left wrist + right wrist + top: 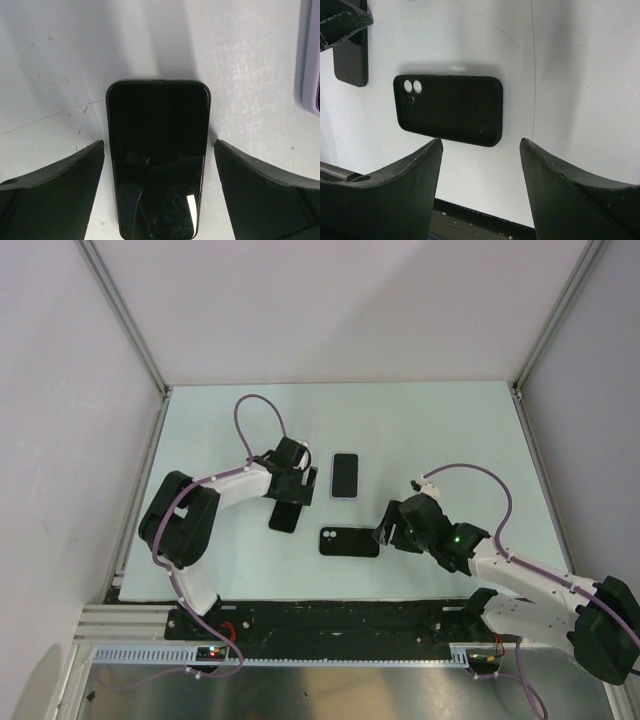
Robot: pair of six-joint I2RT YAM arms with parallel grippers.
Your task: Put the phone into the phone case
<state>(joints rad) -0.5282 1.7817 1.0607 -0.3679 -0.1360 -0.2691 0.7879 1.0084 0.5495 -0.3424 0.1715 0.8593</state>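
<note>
I will next move my right gripper outward and to the left in the top view and tilt it toward the phone's loose far end point(311, 476), because that end is there.
A black phone point(157, 165) lies screen up on the white table, left of centre in the top view point(284, 518). My left gripper point(159, 145) is open, with one finger on each side of the phone and not touching it; it also shows in the top view point(290, 498). The black phone case point(449, 109) lies open side up, its camera holes to the left, at the table's centre front point(349, 541). My right gripper point(481, 142) is open and empty, just right of the case point(384, 530).
A second phone with a pale lavender rim point(345, 476) lies behind the case, right of my left gripper; its edge shows in the left wrist view point(312, 55). A black rail point(330, 617) runs along the table's near edge. Frame posts point(125, 315) stand at the back corners.
</note>
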